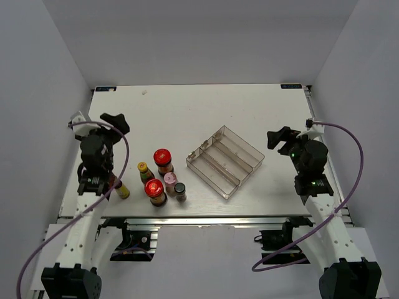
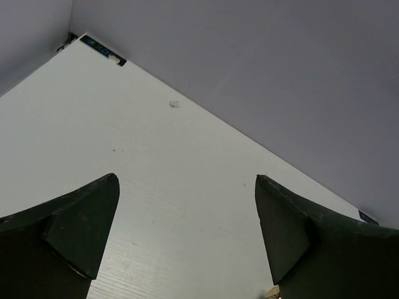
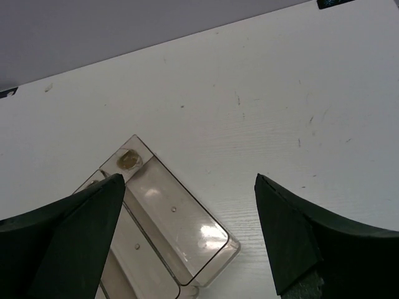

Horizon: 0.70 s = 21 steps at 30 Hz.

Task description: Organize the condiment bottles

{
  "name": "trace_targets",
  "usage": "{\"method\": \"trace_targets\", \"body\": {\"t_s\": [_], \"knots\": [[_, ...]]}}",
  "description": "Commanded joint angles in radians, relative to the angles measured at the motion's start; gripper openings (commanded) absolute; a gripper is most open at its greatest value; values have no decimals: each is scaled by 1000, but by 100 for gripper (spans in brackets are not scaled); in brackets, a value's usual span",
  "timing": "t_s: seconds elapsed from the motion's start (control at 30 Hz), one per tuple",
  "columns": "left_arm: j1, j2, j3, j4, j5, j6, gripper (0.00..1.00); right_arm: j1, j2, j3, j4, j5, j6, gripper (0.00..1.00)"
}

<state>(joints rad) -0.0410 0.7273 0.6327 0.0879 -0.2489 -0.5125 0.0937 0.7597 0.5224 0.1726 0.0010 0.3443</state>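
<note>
My right gripper swings left in the top view next, over the clear tray (image 1: 225, 161) and onto the cap of the yellow-capped sauce bottle standing past it.
Six condiment bottles stand in a cluster at the front left of the table. A red-lidded jar (image 1: 163, 159) is at the back and another red-lidded jar (image 1: 154, 191) at the front. A yellow-capped sauce bottle (image 1: 144, 171) stands between them, and a second yellow-capped bottle (image 1: 120, 189) is partly hidden under my left arm. A pink-capped shaker (image 1: 170, 182) and a dark-capped spice jar (image 1: 180, 190) stand to the right. My left gripper (image 1: 114, 122) is open and empty, behind and left of the cluster. My right gripper (image 1: 278, 138) is open and empty, right of the clear stepped tray (image 1: 225, 161).
The clear stepped tray also shows in the right wrist view (image 3: 168, 230), empty and lying diagonally below the right gripper (image 3: 187, 187). The left wrist view shows the left gripper (image 2: 187, 187) over the white table (image 2: 156, 156), the grey back wall and a sliver of a bottle at the bottom edge. Grey walls close in both sides.
</note>
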Motion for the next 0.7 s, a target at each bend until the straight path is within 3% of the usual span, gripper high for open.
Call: {"method": "trace_targets", "body": {"t_s": [0.0, 0.1, 0.13, 0.23, 0.33, 0.43, 0.6, 0.67], "knots": [[3, 104, 193, -270, -81, -73, 98, -2, -10, 53, -10, -100, -10, 89], [3, 138, 257, -306, -8, -41, 98, 0, 9, 51, -2, -243, -30, 89], [3, 121, 256, -295, 25, -23, 98, 0, 42, 68, 4, -362, -56, 89], [3, 43, 177, -214, 59, -27, 98, 20, 119, 135, -7, -539, -53, 89], [3, 18, 174, -272, -111, -112, 98, 170, 177, 213, -13, -463, -93, 89], [3, 70, 289, -480, -260, -187, 98, 415, 256, 275, -32, -357, -215, 89], [3, 113, 317, -560, -290, -230, 98, 752, 490, 441, -4, -218, -384, 89], [3, 112, 314, -566, -286, -236, 98, 813, 568, 534, -7, -191, -415, 89]]}}
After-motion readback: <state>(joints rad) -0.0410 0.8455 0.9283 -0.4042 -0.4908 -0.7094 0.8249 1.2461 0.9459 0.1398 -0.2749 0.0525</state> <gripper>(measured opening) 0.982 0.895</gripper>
